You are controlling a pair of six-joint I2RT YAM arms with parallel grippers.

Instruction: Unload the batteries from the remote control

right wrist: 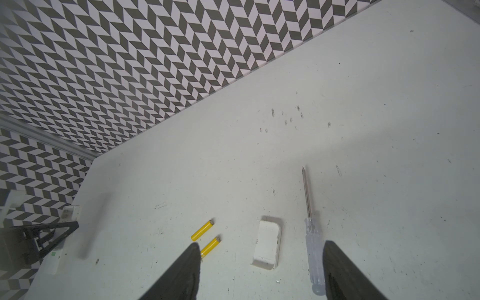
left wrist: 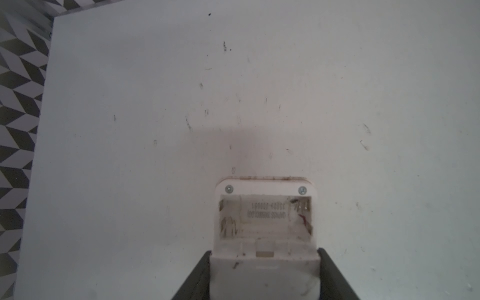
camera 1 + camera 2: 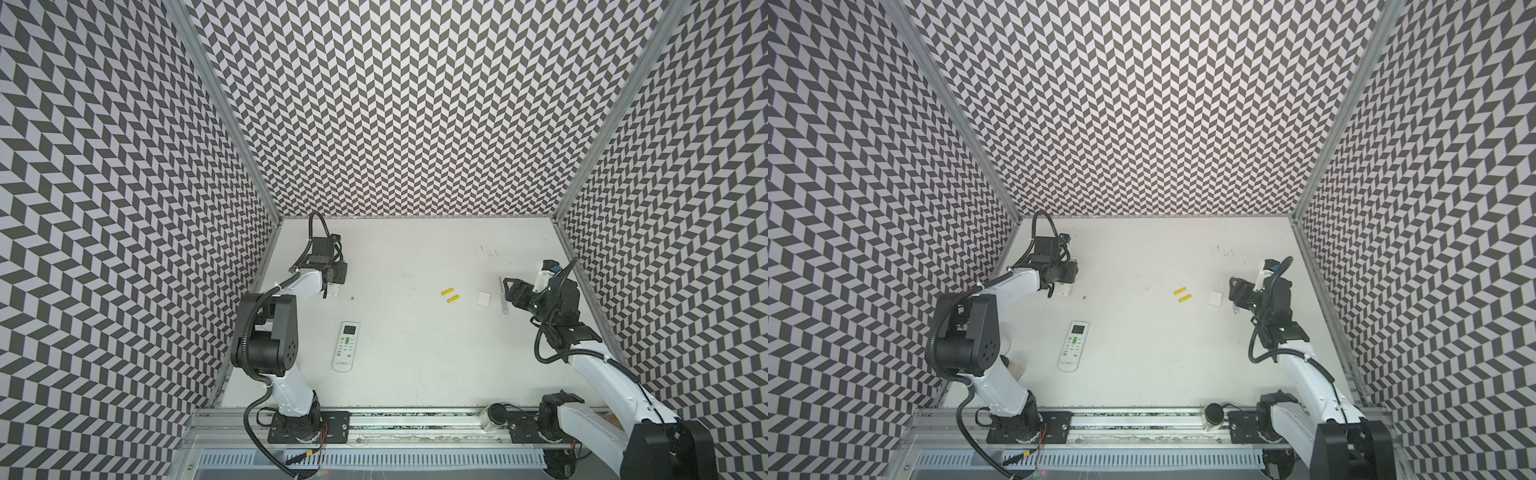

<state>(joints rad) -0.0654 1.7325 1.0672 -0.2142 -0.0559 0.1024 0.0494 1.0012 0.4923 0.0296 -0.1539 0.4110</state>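
My left gripper lowers to the bare tabletop just below it next and releases the white remote control (image 2: 265, 272) there, because the remote control's battery compartment is empty.
My left gripper (image 2: 264, 252) is shut on a white remote control (image 2: 265, 272), back side up, at the far left of the table (image 3: 333, 291). Its battery compartment (image 2: 265, 215) is uncovered and shows only springs and a printed label. Two yellow batteries (image 3: 447, 291) (image 3: 453, 298) lie side by side on the table right of centre, seen in both top views (image 3: 1180, 291) and in the right wrist view (image 1: 202, 230) (image 1: 210, 246). My right gripper (image 1: 261, 244) (image 3: 508, 293) hovers open to their right, holding nothing.
A white battery cover (image 1: 267, 242) (image 3: 483, 299) and a clear-handled screwdriver (image 1: 313, 249) (image 3: 503, 297) lie under the right gripper. A second white remote with a display (image 3: 346, 347) lies face up at front left. A black-lidded jar (image 3: 494, 417) sits on the front rail.
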